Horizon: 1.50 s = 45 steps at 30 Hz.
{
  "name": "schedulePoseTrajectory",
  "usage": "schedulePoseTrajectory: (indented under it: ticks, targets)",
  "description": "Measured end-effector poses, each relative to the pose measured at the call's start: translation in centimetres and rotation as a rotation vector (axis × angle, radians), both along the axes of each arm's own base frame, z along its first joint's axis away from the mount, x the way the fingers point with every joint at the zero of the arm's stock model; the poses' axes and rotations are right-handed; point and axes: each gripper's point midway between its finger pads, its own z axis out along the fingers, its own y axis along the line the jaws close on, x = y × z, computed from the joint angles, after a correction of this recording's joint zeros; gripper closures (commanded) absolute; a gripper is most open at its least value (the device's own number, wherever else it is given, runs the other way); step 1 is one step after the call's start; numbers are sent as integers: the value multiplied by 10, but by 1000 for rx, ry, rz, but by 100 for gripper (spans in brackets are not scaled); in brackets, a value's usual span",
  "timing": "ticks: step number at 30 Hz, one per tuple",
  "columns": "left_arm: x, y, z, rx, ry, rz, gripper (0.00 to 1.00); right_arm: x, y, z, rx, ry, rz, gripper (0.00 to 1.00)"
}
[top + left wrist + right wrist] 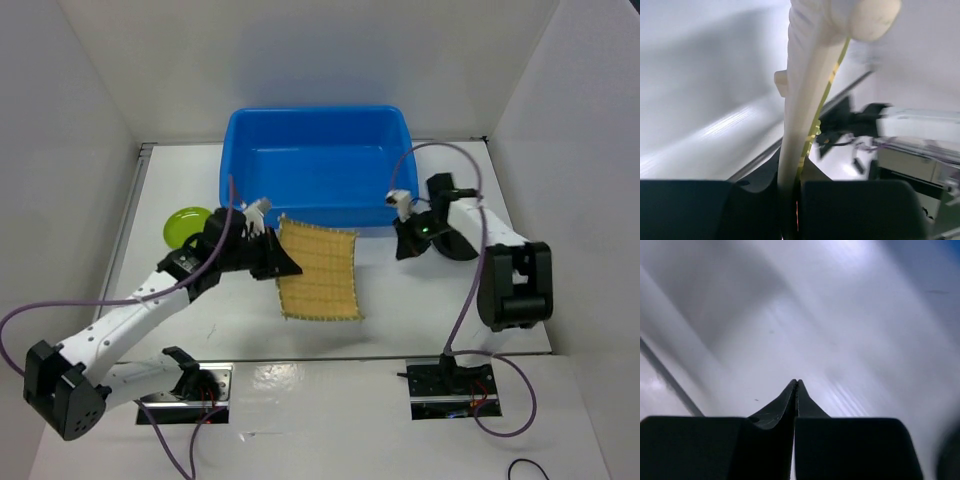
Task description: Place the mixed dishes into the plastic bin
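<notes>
The mat (320, 272) should go up and outward over the front rim of the empty blue bin next, in my left gripper. The mat should then go down inside the bin with my left gripper.
The tan woven mat (320, 272) lies in front of the blue plastic bin (315, 165). My left gripper (283, 264) is shut on the mat's left edge. In the left wrist view the mat (805, 100) runs edge-on up from between the jaws of the left gripper (799, 175). A lime-green plate (185, 225) sits on the table left of the bin, behind the left arm. My right gripper (403, 247) hovers by the bin's front right corner, shut with nothing in it; its tips (796, 383) are pressed together. A dark round shape (462, 250), maybe the black dish, is partly hidden under the right arm.
White walls enclose the table on the left, back and right. The bin's front rim (330, 222) stands just behind the mat. Purple cables loop from both arms, one arching over the bin's right corner (440, 148).
</notes>
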Motion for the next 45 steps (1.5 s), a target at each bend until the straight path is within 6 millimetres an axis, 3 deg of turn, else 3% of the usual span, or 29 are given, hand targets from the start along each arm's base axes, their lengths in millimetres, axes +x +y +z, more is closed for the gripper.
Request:
schedulePoseTrajectory:
  ticks: [3,5,7,10,12,14,18,21,23,26,33,36,40,42,44,45]
  targets:
    - [13,-6,75,-72,-113,-11,100,26,-42,45,37,-158,-146,100]
    - [32,-9,130,-120,-211,-15,100,31,-64,72,49,-266,-239,100]
    - [55,-11,170,-140,-283,-9,100,25,-74,85,57,-341,-296,100]
    - [106,-16,207,-152,-351,-2,100,14,-76,98,76,-387,-346,100]
    - [151,-18,211,-131,-380,17,100,15,-84,104,84,-427,-390,100]
    - [197,-20,193,-77,-365,40,100,15,-96,106,80,-447,-442,100]
    - [285,-27,125,0,-258,68,100,18,-107,108,84,-464,-499,100]
    - [332,-32,65,49,-177,76,100,20,-107,108,89,-468,-500,100]
    - [352,-34,30,65,-142,86,100,21,-107,108,91,-468,-499,100]
    - [364,-38,3,62,-101,95,100,21,-107,108,93,-469,-501,100]
    - [371,-53,-7,-34,-80,83,100,22,-109,117,95,-505,-513,97]
    - [373,-63,-20,-53,-66,71,99,22,-110,118,98,-508,-516,95]
    - [367,-78,-62,-47,11,50,97,23,-110,118,98,-508,-517,93]
    - [363,-84,-80,-63,61,39,89,23,-110,118,98,-508,-517,92]
    - [360,-91,-84,-89,81,22,83,22,-109,117,98,-506,-517,92]
    - [359,-93,-83,-93,81,19,72,22,-109,116,98,-502,-518,92]
